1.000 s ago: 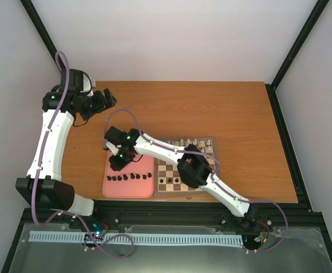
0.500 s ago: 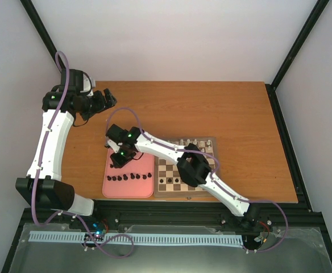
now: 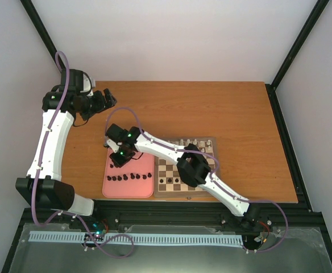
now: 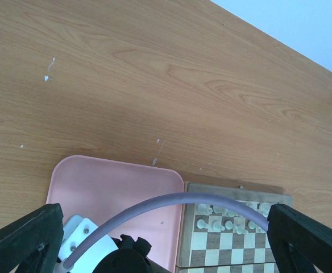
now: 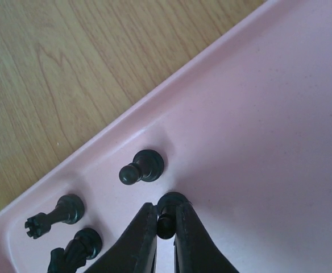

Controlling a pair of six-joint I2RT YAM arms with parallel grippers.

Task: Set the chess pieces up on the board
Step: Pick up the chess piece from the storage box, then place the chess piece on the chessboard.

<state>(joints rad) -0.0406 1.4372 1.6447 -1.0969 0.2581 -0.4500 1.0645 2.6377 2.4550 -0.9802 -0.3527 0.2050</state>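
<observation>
The robot's right gripper will go up, then to the right in the top view, and then down onto the board's near side, because black pieces already stand in line there.
In the right wrist view my right gripper (image 5: 166, 223) is shut on the head of a black pawn (image 5: 171, 202) that stands on the pink tray (image 5: 268, 114). A second black pawn (image 5: 141, 168) stands just beyond it. Two more black pieces (image 5: 57, 214) stand at the tray's lower left corner. From above, the right gripper (image 3: 119, 161) is over the tray's far left part. A row of black chess pieces (image 3: 129, 177) lines the tray's near side. The board (image 3: 184, 192) lies to the right of the tray, with a few black pieces (image 3: 169, 182) on it. My left gripper (image 3: 107, 99) hangs open and empty over the far left table.
White pieces (image 3: 197, 142) stand along the board's far edge and also show in the left wrist view as white pieces (image 4: 217, 226). The right arm's purple cable (image 4: 171, 202) arches across the tray (image 4: 115, 187) in that view. Bare wooden table (image 3: 211, 108) stretches beyond tray and board.
The right gripper's jaws have closed on the black pawn, and the gripper has shifted slightly to the back right over the tray. The left arm has not moved.
</observation>
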